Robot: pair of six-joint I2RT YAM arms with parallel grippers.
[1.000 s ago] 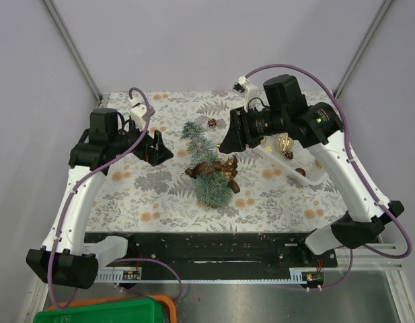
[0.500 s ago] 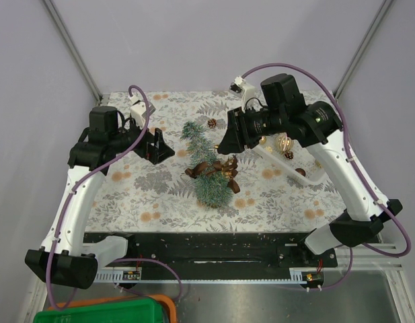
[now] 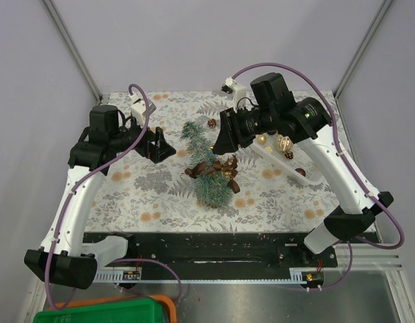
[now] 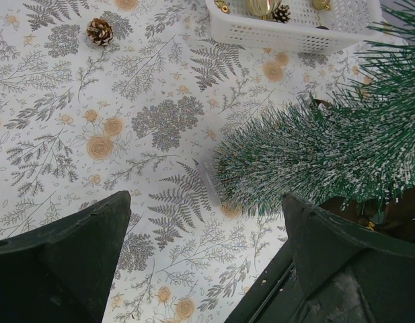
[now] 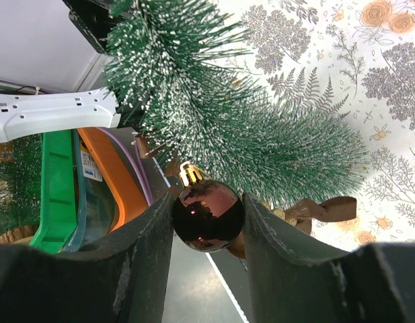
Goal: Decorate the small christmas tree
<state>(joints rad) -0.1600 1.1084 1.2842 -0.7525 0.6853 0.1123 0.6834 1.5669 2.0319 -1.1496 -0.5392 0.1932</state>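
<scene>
I next need to lower the bauble with my right gripper, to the right in its wrist view, onto the undecorated bough (image 5: 296, 165) beside the ribbon, and release it.
The small christmas tree (image 3: 204, 163) stands upright on the patterned cloth, with a brown ribbon (image 3: 214, 168) across its middle. It also shows in the left wrist view (image 4: 315, 151) and the right wrist view (image 5: 227, 114). My right gripper (image 3: 224, 140) is just right of the tree's upper part, shut on a shiny dark brown bauble (image 5: 207, 215) with a gold cap. My left gripper (image 3: 161, 147) is open and empty, left of the tree tip, its fingers (image 4: 72, 262) over bare cloth.
A white basket (image 3: 288, 161) with gold baubles and pine cones sits right of the tree, also in the left wrist view (image 4: 294, 27). A loose pine cone (image 3: 212, 123) lies near the back, and shows in the left wrist view (image 4: 99, 31). A green and orange bin (image 3: 106, 311) stands at the front left.
My right arm has moved left and slightly back with the bauble, closer to the tree. The left arm has shifted slightly right toward the tree tip.
</scene>
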